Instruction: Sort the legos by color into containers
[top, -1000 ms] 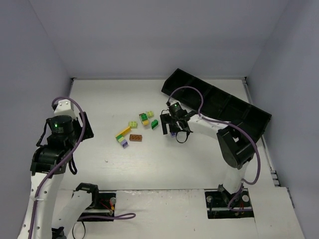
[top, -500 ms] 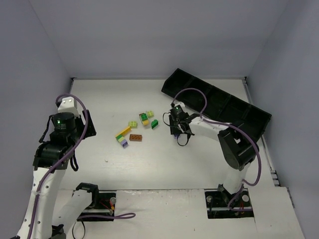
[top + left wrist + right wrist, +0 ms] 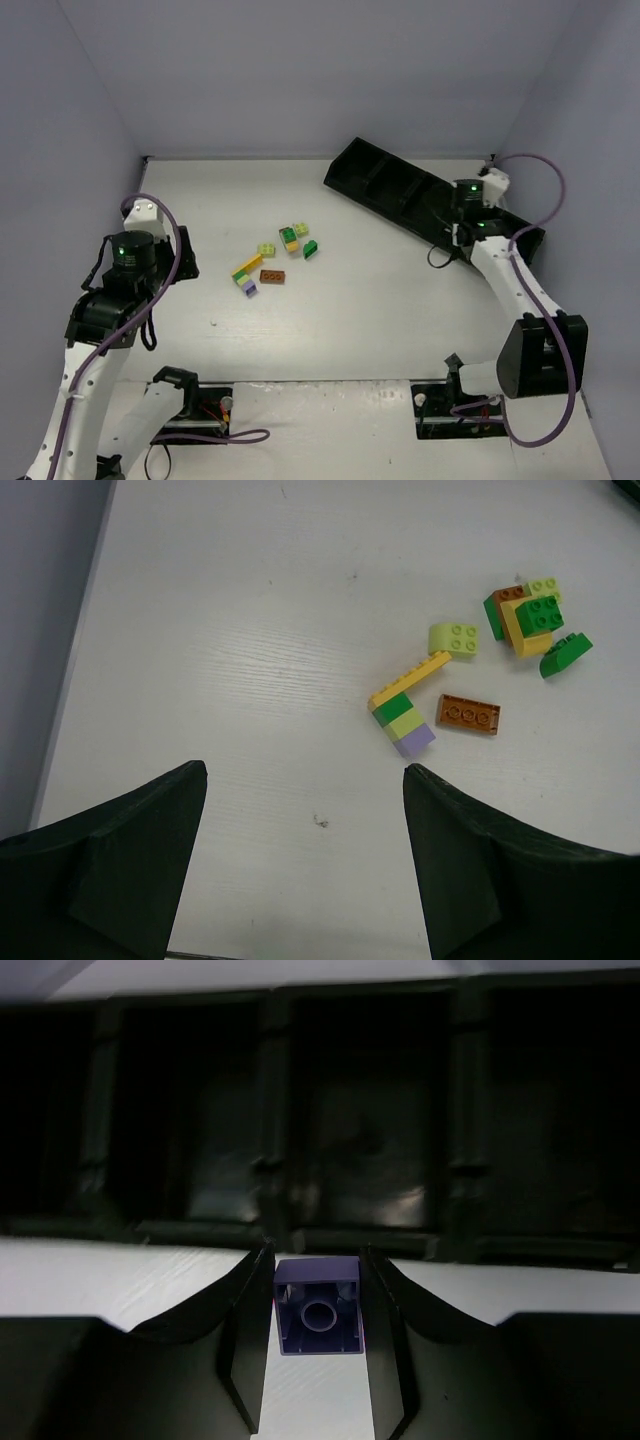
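Observation:
I need to move my right gripper to the right in the top view, over the tray's end section (image 3: 527, 243), and let go of the lilac lego, because the lego is still hanging to the left of that section.
My right gripper (image 3: 316, 1265) is shut on a lilac lego (image 3: 319, 1310), its hollow underside facing the camera. It hangs over the table just before the black divided container tray (image 3: 350, 1150). In the top view the right gripper (image 3: 452, 235) is at the tray's (image 3: 390, 185) near edge. The other legos lie mid-table: a yellow, green and brown cluster (image 3: 527, 620), a lime brick (image 3: 454, 640), a dark green curved piece (image 3: 565, 653), an orange-brown plate (image 3: 469, 713) and a yellow-green-lilac stack (image 3: 405, 715). My left gripper (image 3: 304, 780) is open and empty, well left of them.
Grey walls close in the table on the left, back and right. The tray runs diagonally along the back right. The left arm (image 3: 125, 265) stands at the table's left side. A purple cable loops off each arm.
The right gripper shut on the lilac brick beside the pile, then swung right with it to the tray. The left arm shifted slightly right.

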`<state>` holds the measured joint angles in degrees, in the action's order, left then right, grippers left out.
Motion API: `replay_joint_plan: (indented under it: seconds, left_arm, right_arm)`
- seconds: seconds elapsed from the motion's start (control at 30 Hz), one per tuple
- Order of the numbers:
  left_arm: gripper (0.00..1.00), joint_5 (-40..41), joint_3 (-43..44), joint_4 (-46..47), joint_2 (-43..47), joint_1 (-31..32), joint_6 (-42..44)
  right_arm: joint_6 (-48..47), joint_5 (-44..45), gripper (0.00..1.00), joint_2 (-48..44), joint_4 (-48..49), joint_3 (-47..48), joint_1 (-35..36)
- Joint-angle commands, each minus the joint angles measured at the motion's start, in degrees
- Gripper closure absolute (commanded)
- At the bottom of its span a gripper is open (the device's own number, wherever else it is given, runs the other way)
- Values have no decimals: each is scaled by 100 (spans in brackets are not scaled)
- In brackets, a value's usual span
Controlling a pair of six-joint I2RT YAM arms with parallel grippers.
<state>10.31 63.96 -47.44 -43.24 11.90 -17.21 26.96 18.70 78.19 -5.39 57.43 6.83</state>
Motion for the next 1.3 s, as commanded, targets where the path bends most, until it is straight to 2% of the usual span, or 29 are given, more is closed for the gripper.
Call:
replay_joint_plan:
  seconds: [0.0,0.17,0.37,0.47,0.57,0.6,0.67,0.7,0.77,0.87,0.93,1.1,1.27]
  left_arm:
    - [27,-81,-24,112,88,145,-98]
    - [27,-134,-139,34,255,313,-159]
    - [27,-178,-209,-46,387,313,-344]
    - [27,-204,-288,-29,422,313,-441]
    - [27,-196,-297,-11,466,313,-476]
    - [27,-187,-297,7,483,313,-502]
    - [27,-152,-288,42,492,313,-511]
    - [27,-152,-288,68,484,313,-511]
    - [27,-125,-323,112,422,304,-502]
    - [27,-134,-314,112,264,313,-511]
    - [27,-160,-306,112,185,313,-546]
    - [27,-160,-271,156,-26,304,-529]
    - [27,-99,-165,209,-237,313,-502]
  right_arm:
    - [-50,494,100,-129,-103,119,-821]
    - [-270,574,100,380,-59,365,-1885]
    - [-165,503,100,1118,46,594,-2484]
    - [-244,565,91,1479,55,761,-2634]
    - [-305,521,73,1681,47,919,-2678]
    - [-314,495,48,1716,47,963,-2678]
    - [-332,459,26,1726,47,1051,-2661]
    - [-349,477,17,1682,47,1068,-2643]
    - [-489,555,16,1577,38,1121,-2494]
    - [-770,661,15,1217,38,1156,-1872]
    - [-876,583,18,909,38,1174,-1397]
    - [-1358,-585,37,478,695,832,606]
    - [-2307,-1596,38,679,1258,603,2311]
